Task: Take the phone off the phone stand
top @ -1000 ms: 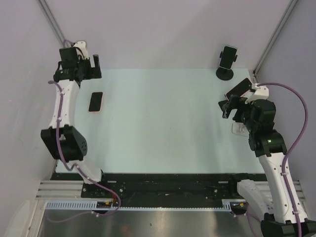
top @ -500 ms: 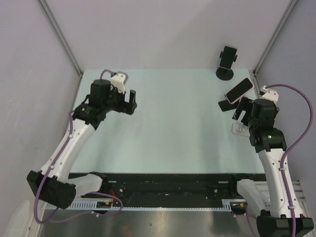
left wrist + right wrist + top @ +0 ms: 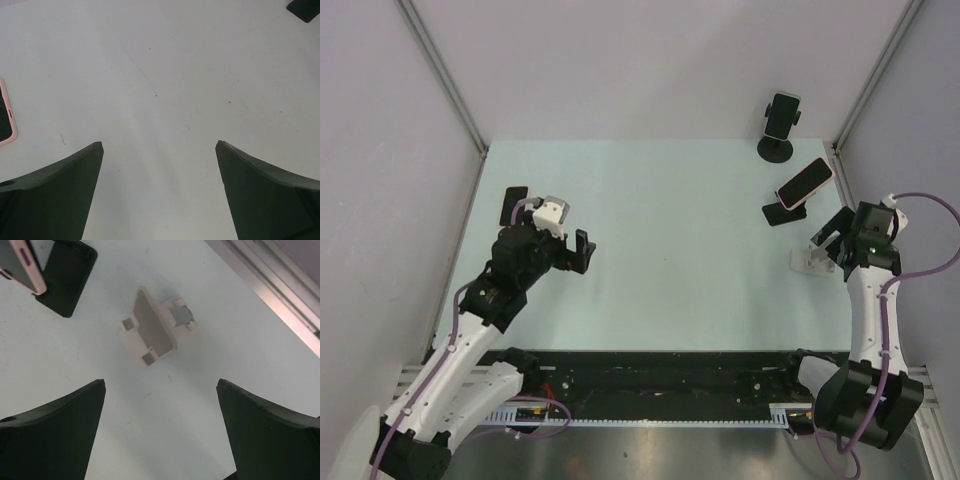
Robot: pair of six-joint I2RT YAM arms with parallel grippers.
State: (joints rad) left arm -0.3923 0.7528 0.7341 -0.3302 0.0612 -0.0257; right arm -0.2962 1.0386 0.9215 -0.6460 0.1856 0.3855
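The small white stand's upright plate points its near edge (image 3: 172, 344) toward my open fingers. The right gripper lowers onto that edge and closes next.
A pink-cased phone (image 3: 806, 183) leans tilted on a black stand (image 3: 781, 213) at the right of the table; it also shows at the top left of the right wrist view (image 3: 21, 262), with its stand (image 3: 64, 271). My right gripper (image 3: 832, 240) is open and empty, to the right of that stand, over a small white stand (image 3: 810, 261) (image 3: 157, 327). My left gripper (image 3: 582, 252) is open and empty over bare table at the left-middle. A second pink-cased phone (image 3: 513, 205) lies flat at the far left, at the left edge of the left wrist view (image 3: 5, 120).
A black clamp holder on a round base (image 3: 777, 148) stands at the back right corner with a dark device (image 3: 782, 114) in it. The side walls and corner posts close in the table. A black corner (image 3: 305, 7) shows top right in the left wrist view.
My left arm has swung from the far left back corner toward the near left-middle. My right gripper has drawn back to the right, away from the phone on the black stand.
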